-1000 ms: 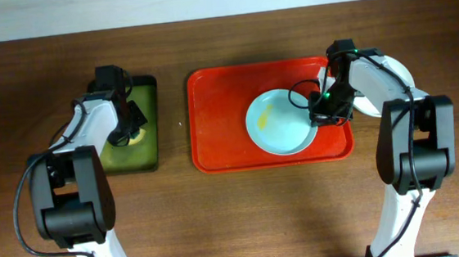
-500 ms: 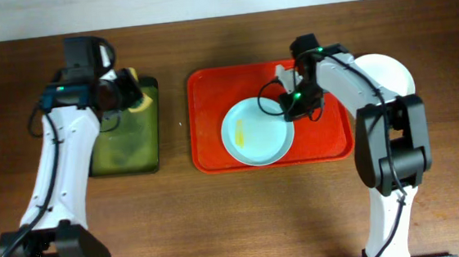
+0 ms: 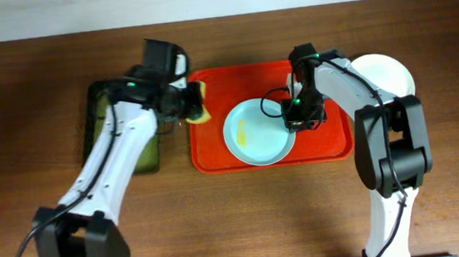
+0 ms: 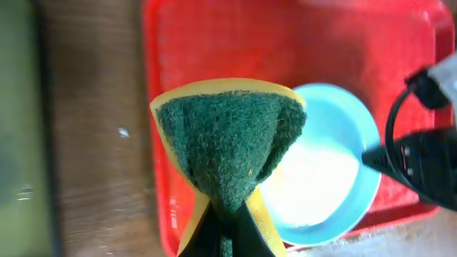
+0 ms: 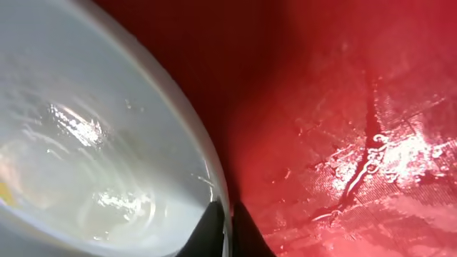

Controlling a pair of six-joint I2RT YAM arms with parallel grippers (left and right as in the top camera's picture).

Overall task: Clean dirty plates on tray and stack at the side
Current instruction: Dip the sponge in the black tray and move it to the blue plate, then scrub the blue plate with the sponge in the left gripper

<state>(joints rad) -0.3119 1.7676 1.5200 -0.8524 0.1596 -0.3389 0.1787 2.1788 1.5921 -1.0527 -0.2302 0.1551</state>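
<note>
The left gripper lowers the sponge (image 3: 199, 111) onto the plate next, as a yellow smear marks the plate. Then it wipes, crosses to the dark green tray (image 3: 147, 155) and releases the sponge.
A pale blue plate (image 3: 256, 133) with a yellow smear lies on the red tray (image 3: 214, 138), left of middle. My right gripper (image 3: 297, 120) is shut on the plate's right rim; the wrist view shows a finger on each side of the rim (image 5: 225, 228). My left gripper (image 3: 188, 101) is shut on a yellow and green sponge (image 3: 199, 111) and holds it over the tray's left edge, just left of the plate. In the left wrist view the sponge (image 4: 228, 135) hangs in front of the plate (image 4: 335, 178). A white plate (image 3: 391, 73) lies on the table right of the tray.
A dark green tray (image 3: 133, 148) lies on the brown table left of the red tray, partly under my left arm. The red tray's surface (image 5: 357, 143) is wet.
My left arm has swung right from the green tray to the red tray's left edge, carrying the sponge. My right gripper has drawn the plate leftward on the tray, then held it nearly still.
</note>
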